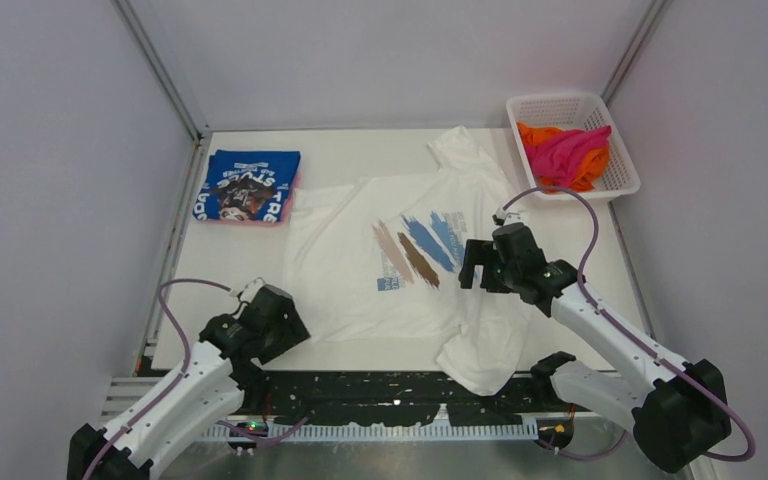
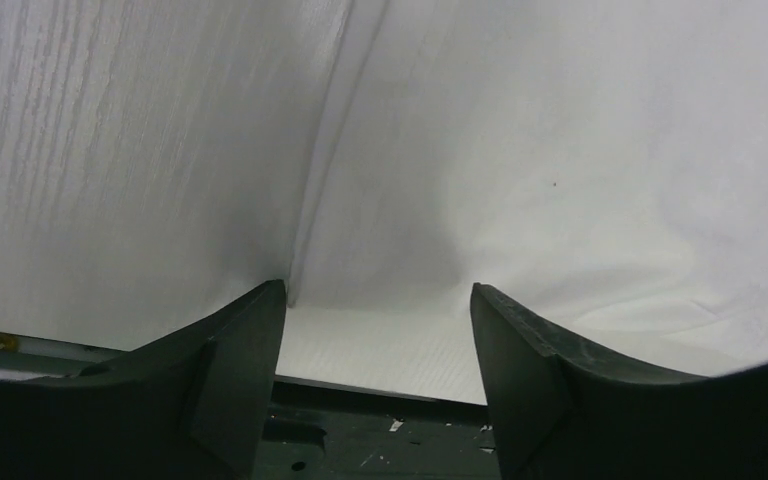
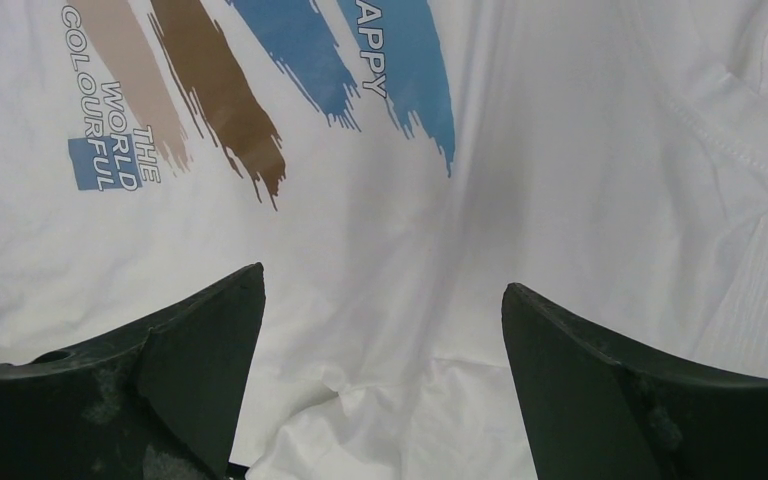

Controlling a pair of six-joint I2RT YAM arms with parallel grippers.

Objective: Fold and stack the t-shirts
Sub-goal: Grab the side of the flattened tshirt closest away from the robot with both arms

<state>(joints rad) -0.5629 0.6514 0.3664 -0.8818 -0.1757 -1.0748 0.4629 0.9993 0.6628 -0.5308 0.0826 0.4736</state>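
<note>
The shirt's bunched near end (image 1: 484, 384) hangs over the table's front edge instead of lying spread, so next I should move my right gripper back and down onto that cloth.
A white t-shirt (image 1: 360, 270) with brown and blue brush-stroke print lies spread on the table, print up. Its near right part (image 1: 480, 355) is bunched over the table's front edge. My left gripper (image 1: 290, 322) is at the shirt's near left corner. In the left wrist view this gripper (image 2: 378, 292) is open, with the hem (image 2: 380, 270) just ahead and bare table between the fingers. My right gripper (image 1: 472, 268) hovers open over the shirt right of the print, above wrinkled cloth (image 3: 390, 400). A folded blue t-shirt (image 1: 247, 185) lies at the back left on a pink one (image 1: 296, 190).
A white mesh basket (image 1: 560, 100) at the back right holds a magenta shirt (image 1: 565, 150) and an orange one (image 1: 535, 135). A black strip (image 1: 360, 395) runs along the table's near edge. Grey walls close in the left, right and back sides.
</note>
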